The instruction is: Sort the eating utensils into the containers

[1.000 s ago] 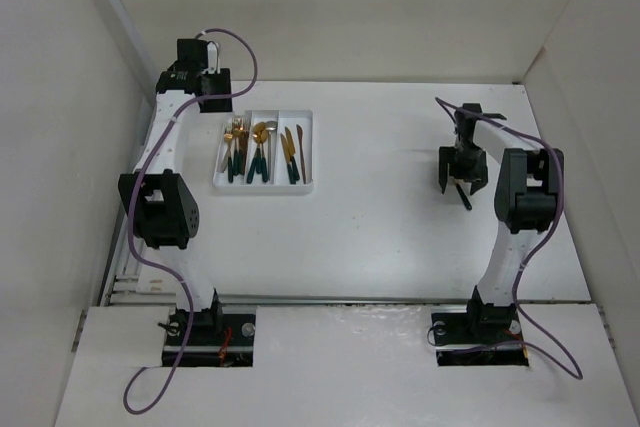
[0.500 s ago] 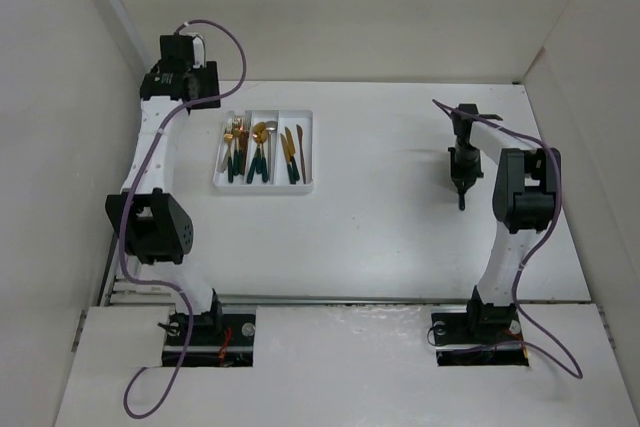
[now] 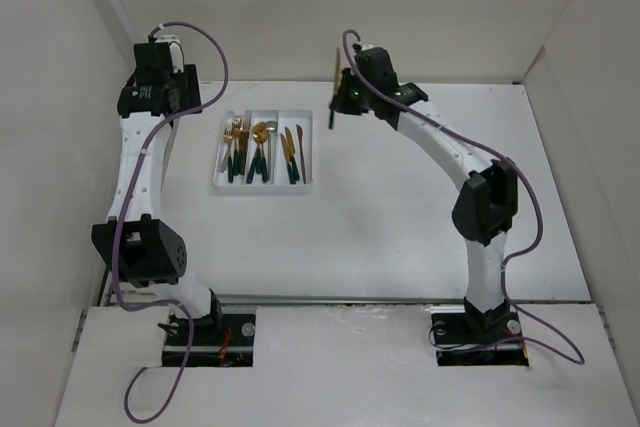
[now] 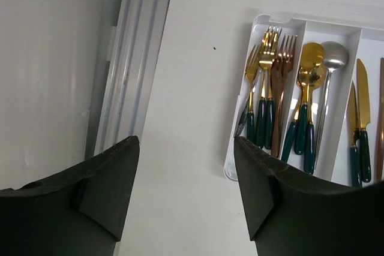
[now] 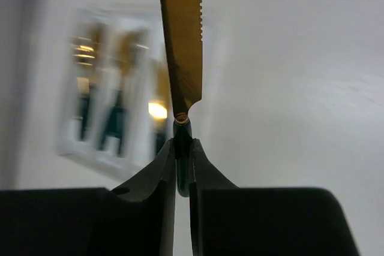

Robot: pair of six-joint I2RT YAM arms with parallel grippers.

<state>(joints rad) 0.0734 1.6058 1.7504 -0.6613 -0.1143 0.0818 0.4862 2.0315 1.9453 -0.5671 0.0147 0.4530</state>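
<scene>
I will next move the knife in my right gripper left in the top view and lower it in, as the other knives share one section of the tray [image 3: 262, 187].
The white three-compartment tray [image 3: 262, 187] lies at the far left of the table. It holds gold forks [image 3: 234, 147], spoons [image 3: 260, 147] and knives [image 3: 291, 152], many with dark green handles. My right gripper [image 3: 345, 99] hangs in the air just right of the tray's far end, shut on a gold knife [image 3: 335, 67]. The right wrist view shows its fingers pinching the green handle [image 5: 182, 142], the serrated blade [image 5: 183, 40] pointing away and the tray [image 5: 66, 142] blurred behind. My left gripper [image 4: 186, 148] is open and empty, raised left of the tray [image 4: 231, 169], with the forks [image 4: 267, 88] in its view.
White enclosure walls stand close on the left, right and back. A metal rail [image 4: 135, 58] runs along the table's left edge beside the left arm [image 3: 135, 167]. The right arm [image 3: 450, 157] stretches diagonally across the table's middle.
The right gripper shut on a knife lying at the table's right side, lifted it and swung left to the tray. The left arm drew back to the left.
</scene>
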